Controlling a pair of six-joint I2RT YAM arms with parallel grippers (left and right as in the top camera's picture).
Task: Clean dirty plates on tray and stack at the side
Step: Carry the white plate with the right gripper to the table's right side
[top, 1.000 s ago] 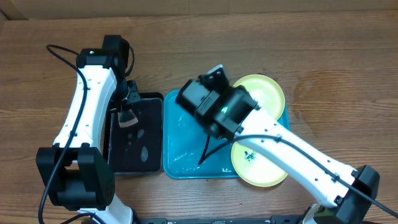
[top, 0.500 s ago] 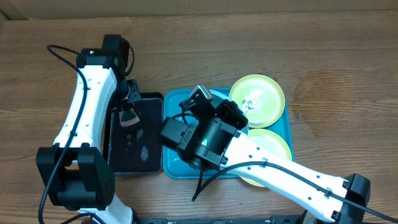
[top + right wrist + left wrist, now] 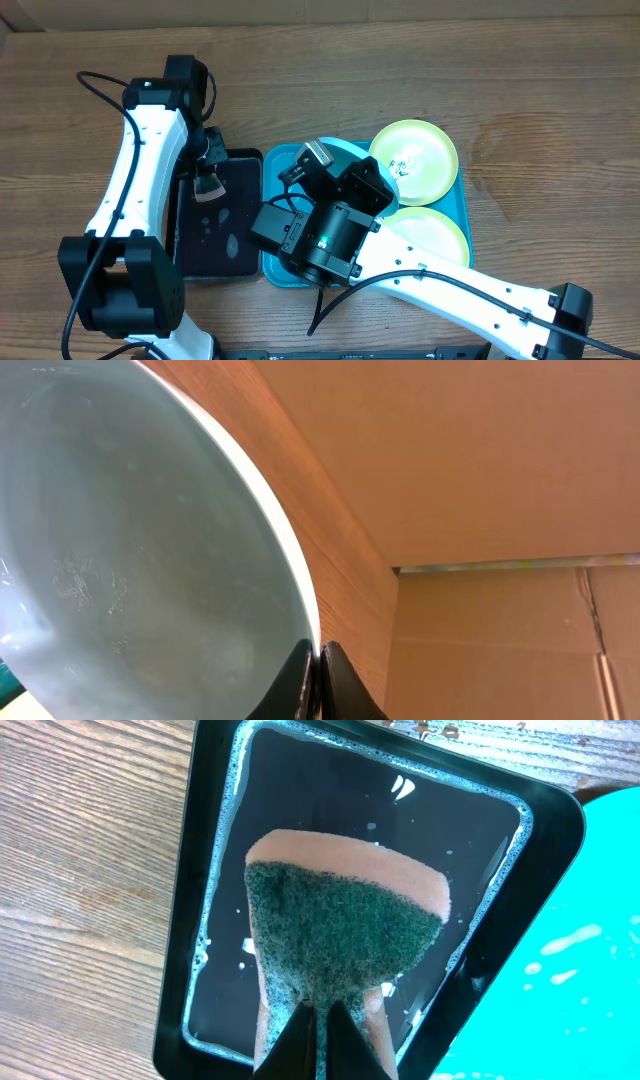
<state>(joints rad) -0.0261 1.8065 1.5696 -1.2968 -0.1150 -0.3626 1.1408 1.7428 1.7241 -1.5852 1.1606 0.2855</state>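
Note:
The robot's right gripper should swing past the tray and down to let go of the pale blue plate's rim, since bare wooden table lies below and to its right in the overhead view.
My right gripper (image 3: 315, 651) is shut on the rim of the pale blue plate (image 3: 140, 540), which is lifted and tilted and fills the left of the right wrist view. From overhead, the right arm (image 3: 330, 235) hangs over the left half of the turquoise tray (image 3: 280, 165) and partly hides that plate. Two yellow-green plates lie on the tray's right side, one at the back (image 3: 415, 150) with dark smudges and one at the front (image 3: 432, 235). My left gripper (image 3: 320, 1008) is shut on a green-and-orange sponge (image 3: 345, 920).
A small black tray (image 3: 190, 870) with soapy water lies just left of the turquoise tray, under the sponge. Bare wooden table (image 3: 540, 120) stretches to the right and behind. A cardboard wall (image 3: 480, 460) stands beyond the table.
The right arm swung from the tray's back toward its front left with the pale blue plate, uncovering the back yellow-green plate. The left arm and sponge stayed still.

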